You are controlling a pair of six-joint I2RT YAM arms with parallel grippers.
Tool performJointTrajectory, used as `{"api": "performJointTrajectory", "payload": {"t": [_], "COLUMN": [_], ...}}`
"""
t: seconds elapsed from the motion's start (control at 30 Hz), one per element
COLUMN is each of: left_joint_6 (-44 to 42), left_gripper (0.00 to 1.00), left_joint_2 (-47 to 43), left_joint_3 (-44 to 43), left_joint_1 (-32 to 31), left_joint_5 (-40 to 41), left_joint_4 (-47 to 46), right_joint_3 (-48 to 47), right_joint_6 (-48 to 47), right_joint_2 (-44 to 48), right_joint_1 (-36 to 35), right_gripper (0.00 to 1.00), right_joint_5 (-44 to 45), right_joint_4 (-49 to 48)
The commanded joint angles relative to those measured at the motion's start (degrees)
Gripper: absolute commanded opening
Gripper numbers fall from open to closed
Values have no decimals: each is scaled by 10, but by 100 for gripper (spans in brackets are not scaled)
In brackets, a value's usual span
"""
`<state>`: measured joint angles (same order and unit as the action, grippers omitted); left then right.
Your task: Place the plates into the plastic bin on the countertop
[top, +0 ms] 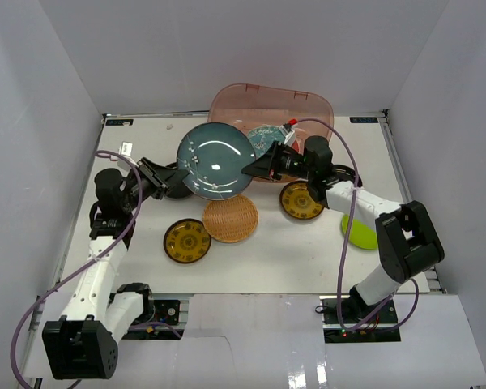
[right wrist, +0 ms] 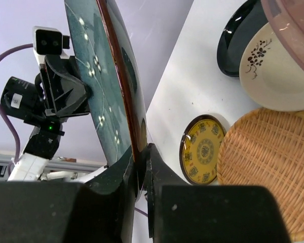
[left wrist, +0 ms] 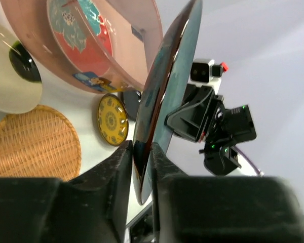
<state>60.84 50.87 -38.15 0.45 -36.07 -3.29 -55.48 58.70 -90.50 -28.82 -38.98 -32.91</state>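
Note:
I will carry the grey-blue plate point(top: 215, 160) with my right gripper over the bin's near side, lower and release it, as the red-and-teal plate point(top: 267, 136) lies in the bin outward of and below it.
Both grippers hold the grey-blue plate point(top: 215, 160) by opposite rims, lifted off the countertop point(top: 283, 251) and tilted, in front of the plastic bin point(top: 271, 107). My left gripper point(top: 176, 175) is shut on its left rim and my right gripper point(top: 251, 168) on its right rim. In the left wrist view the plate point(left wrist: 164, 86) stands edge-on between the jaws of my left gripper point(left wrist: 143, 152). In the right wrist view the plate point(right wrist: 104, 76) is pinched by my right gripper point(right wrist: 141, 162). The red-and-teal plate point(top: 267, 136) lies inside the bin.
On the countertop lie the wicker plate point(top: 231, 219), two yellow-patterned plates point(top: 187, 241) point(top: 301, 200) and the lime green plate point(top: 360, 231). A cream plate point(right wrist: 278, 71) and a black plate point(right wrist: 238, 35) lie under the raised plate. White walls enclose the table.

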Motion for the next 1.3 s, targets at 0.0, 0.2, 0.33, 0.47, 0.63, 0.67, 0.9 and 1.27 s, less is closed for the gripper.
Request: {"api": "performJointTrajectory", "payload": {"t": [0.0, 0.2, 0.33, 0.47, 0.63, 0.67, 0.9, 1.27], "left_joint_6": [-17, -190, -211, -199, -199, -203, -202, -187], "left_gripper": [33, 72, 73, 74, 74, 74, 75, 75], "left_joint_2": [7, 114, 167, 219, 280, 284, 351, 451], "left_joint_3": [-39, -157, -161, -128, -116, -114, -117, -149], "left_joint_1": [4, 3, 3, 20, 49, 53, 82, 87], "left_joint_5": [-38, 112, 209, 218, 232, 243, 244, 210], "left_joint_4": [-23, 190, 211, 188, 185, 183, 182, 138], "right_joint_3": [-21, -101, -201, -292, -357, -371, -397, -422], "right_joint_6": [10, 4, -98, -207, -229, -234, -248, -292], "right_joint_2": [18, 9, -35, -92, -170, -178, -230, -243], "right_joint_1": [35, 122, 156, 172, 186, 186, 184, 170], "right_gripper": [8, 8, 8, 8, 8, 8, 8, 65], "right_joint_5": [3, 14, 72, 133, 145, 149, 160, 218], "right_joint_4": [-77, -28, 106, 225, 289, 304, 369, 447]}}
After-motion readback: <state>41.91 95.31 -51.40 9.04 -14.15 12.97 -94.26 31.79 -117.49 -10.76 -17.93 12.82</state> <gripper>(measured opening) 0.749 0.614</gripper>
